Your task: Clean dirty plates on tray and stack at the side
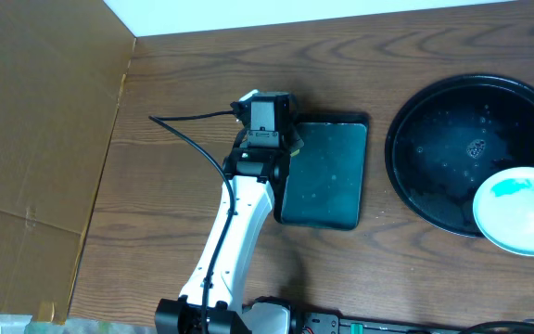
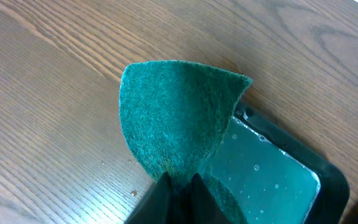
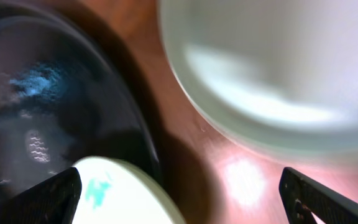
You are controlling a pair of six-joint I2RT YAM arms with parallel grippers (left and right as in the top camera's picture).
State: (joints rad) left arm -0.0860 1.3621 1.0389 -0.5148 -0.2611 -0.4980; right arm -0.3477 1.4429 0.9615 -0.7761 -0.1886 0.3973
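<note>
Next, my right gripper moves down onto the overhanging rim opposite the teal stain and closes there, since the stained plate point(image 3: 117, 196) sticks out past the black tray's edge.
My left gripper point(image 2: 179, 186) is shut on a green scouring pad point(image 2: 176, 118) and holds it above the far left corner of the small rectangular tray point(image 2: 328, 177); in the overhead view it point(image 1: 281, 139) is at that tray's left edge. The round black tray point(image 1: 434, 139) lies at the right. A plate with a teal stain point(image 1: 522, 211) rests on its lower right rim. In the right wrist view my right gripper point(image 3: 185, 199) is open wide above this stained plate point(image 3: 117, 196). A clean-looking pale plate point(image 3: 272, 56) lies on the table beside the black tray point(image 3: 36, 93). A third plate is not in view.
The rectangular tray point(image 1: 323, 172) holds a shallow film of water with droplets. A brown cardboard panel point(image 1: 35, 121) covers the table's left side. A black cable point(image 1: 188, 139) runs from the left wrist. The right arm is outside the overhead view.
</note>
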